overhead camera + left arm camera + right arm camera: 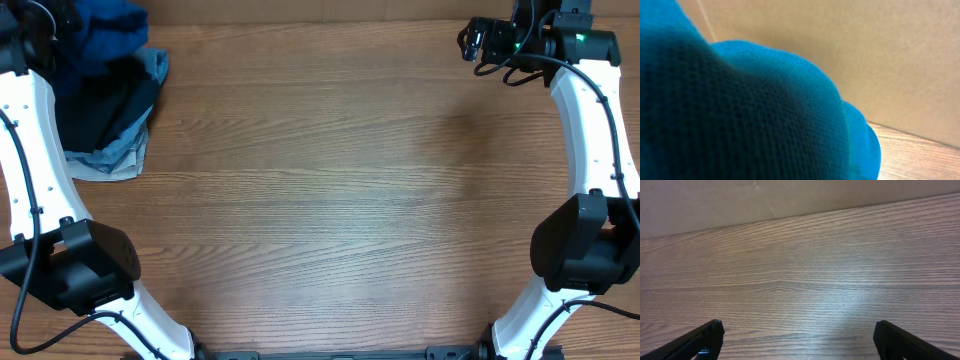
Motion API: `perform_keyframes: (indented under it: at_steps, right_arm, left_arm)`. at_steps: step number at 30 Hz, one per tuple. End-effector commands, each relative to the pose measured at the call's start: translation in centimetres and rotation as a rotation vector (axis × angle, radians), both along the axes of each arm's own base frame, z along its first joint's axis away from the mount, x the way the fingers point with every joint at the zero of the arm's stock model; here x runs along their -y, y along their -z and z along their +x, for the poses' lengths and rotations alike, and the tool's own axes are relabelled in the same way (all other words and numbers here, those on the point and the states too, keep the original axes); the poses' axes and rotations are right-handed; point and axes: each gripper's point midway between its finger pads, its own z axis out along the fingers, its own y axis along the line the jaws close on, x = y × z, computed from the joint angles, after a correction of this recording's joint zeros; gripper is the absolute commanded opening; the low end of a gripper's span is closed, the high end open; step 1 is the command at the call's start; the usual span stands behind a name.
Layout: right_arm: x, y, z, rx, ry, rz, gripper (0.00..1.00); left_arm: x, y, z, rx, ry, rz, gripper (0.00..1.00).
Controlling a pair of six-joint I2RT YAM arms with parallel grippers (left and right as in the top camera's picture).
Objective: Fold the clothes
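Observation:
The near part of the black garment (92,114) is uncovered, and the shirt is bunched. My left gripper should pull the shirt back over that part next, then release it.
The clothes are a royal-blue T-shirt (105,28), bunched above a pile at the table's far left corner. My left gripper (60,28) is laying that bunch onto the pile, and the shirt covers its fingers. The blue knit (765,110) fills most of the left wrist view, right up against the camera, so the jaws are hidden; they are shut, seemingly on the fabric. At the far right corner my right gripper (470,40) hangs over bare wood, far from the shirt. Its black fingers (710,337) stand wide apart with nothing between them (797,332).
Under the blue shirt lies a black garment (105,105), on top of a pale light-blue one (122,160) whose edge reaches out over the wooden table (340,200). A beige wall (740,200) runs along the table's far edge.

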Motion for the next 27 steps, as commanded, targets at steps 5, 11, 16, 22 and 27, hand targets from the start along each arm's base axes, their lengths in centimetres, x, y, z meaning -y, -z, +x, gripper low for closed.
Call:
perform_keyframes:
  at_steps: [5, 11, 16, 22, 27]
  right_arm:
    - [-0.2, -1.5, 0.1, 0.035, -0.005, -0.001, 1.0]
    - [-0.2, -1.5, 0.1, 0.035, -0.005, -0.001, 1.0]
    - [-0.2, -1.5, 0.1, 0.035, -0.005, 0.0, 1.0]
    - [-0.2, -1.5, 0.1, 0.035, -0.005, -0.001, 1.0]
    - [-0.2, -1.5, 0.1, 0.035, -0.005, -0.001, 1.0]
  left_arm:
    - [-0.9, 3.6, -1.8, -0.122, -0.023, 0.03, 0.04]
    - [-2.2, 7.5, -5.7, -0.273, -0.16, -0.163, 0.04]
    - [-1.6, 10.3, -9.5, -0.443, -0.224, -0.269, 0.04]
    - [-2.1, 11.9, -13.2, -0.569, -0.276, -0.332, 0.44]
    - [-4.4, 11.5, -14.1, -0.544, -0.322, -0.351, 0.68]
